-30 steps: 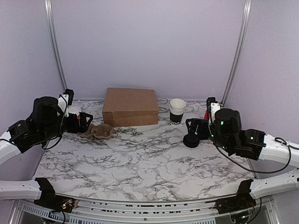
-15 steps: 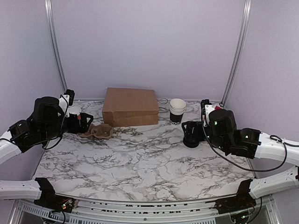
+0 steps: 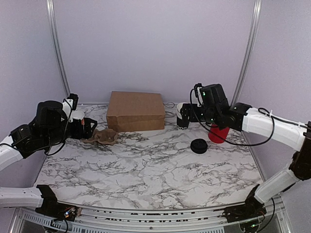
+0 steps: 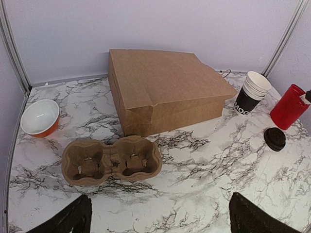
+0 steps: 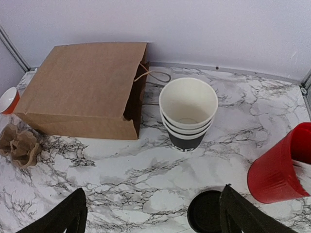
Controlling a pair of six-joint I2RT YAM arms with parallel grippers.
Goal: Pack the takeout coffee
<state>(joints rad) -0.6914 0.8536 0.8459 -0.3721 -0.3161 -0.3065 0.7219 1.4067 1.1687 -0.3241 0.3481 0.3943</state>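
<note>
The top cup's white rim is open and uncovered, so I will move my right gripper outward, turn it, and bring its fingers astride the cup rim's near edge (image 3: 179,108) (image 5: 173,120).
No single black cup stands apart. I see only a stack of white-rimmed black cups (image 3: 180,121) at the back, also in the left wrist view (image 4: 250,94) and the right wrist view (image 5: 188,114). A round black lid (image 3: 198,145) lies on the marble in front of it, also in both wrist views (image 4: 275,139) (image 5: 206,211). My right gripper (image 3: 189,112) hovers open and empty just in front of the stack (image 5: 155,218). My left gripper (image 3: 90,127) is open and empty (image 4: 163,223), just short of a brown two-cup carrier (image 4: 112,160).
A brown paper bag (image 3: 136,109) lies flat at the back centre. A red cup with white sticks (image 3: 218,133) stands right of the lid. A white bowl with an orange outside (image 4: 40,117) sits at the back left. Walls close the back and sides.
My right gripper has moved level from near the black lid back and left to the cup stack. The lid stays on the table. The left arm has not moved.
</note>
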